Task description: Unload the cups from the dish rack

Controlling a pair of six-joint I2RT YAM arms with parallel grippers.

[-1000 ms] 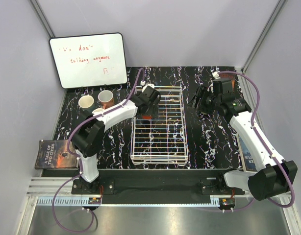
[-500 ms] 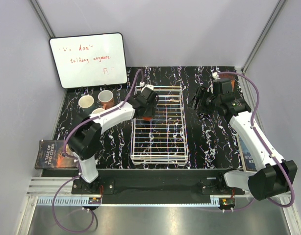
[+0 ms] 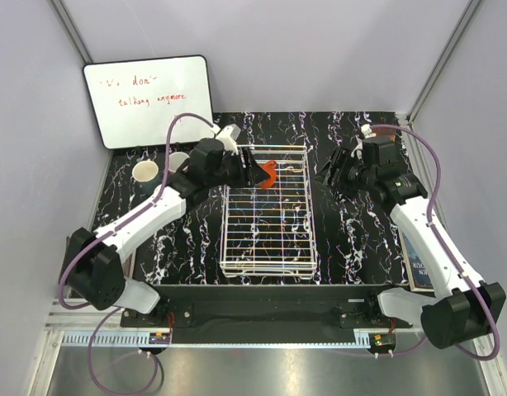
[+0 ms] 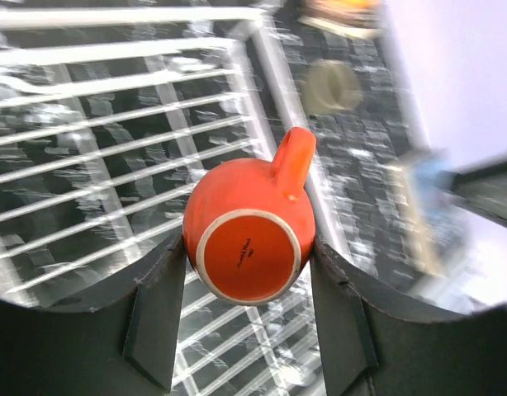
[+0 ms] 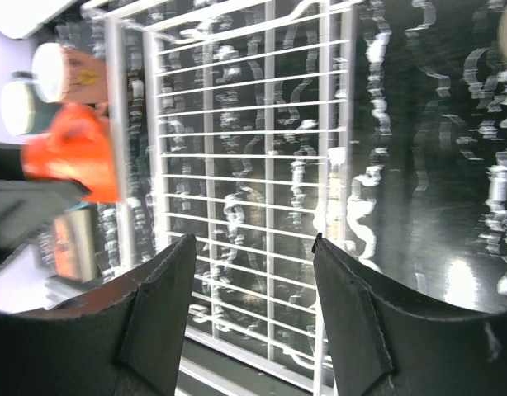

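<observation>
I will next turn my right gripper and bring its open fingers onto the red cup's uncovered end (image 3: 273,176) (image 5: 106,169), because that end is to the gripper's left in the top view.
My left gripper (image 3: 255,173) is shut on a small red cup (image 3: 267,174), held in the air over the middle of the far part of the white wire dish rack (image 3: 266,247). In the left wrist view the cup (image 4: 249,235) is held base toward the camera and handle pointing to the upper right, pinched between both fingers (image 4: 158,322). Two cups (image 3: 144,172) with pale insides stand on the table left of the rack, one (image 3: 178,160) partly behind my left arm. My right gripper (image 3: 332,172) hangs open right of the rack, nothing between its fingertips (image 5: 253,243).
A whiteboard (image 3: 148,100) with red writing leans at the back left. A book (image 3: 419,266) lies at the table's right edge under my right arm. The right wrist view looks down on the rack (image 5: 237,124), with the red cup (image 5: 80,153) at its left.
The left gripper closed on the red cup and lifted it off the rack's wires. The left arm swung its elbow out to the left. The right arm barely moved.
</observation>
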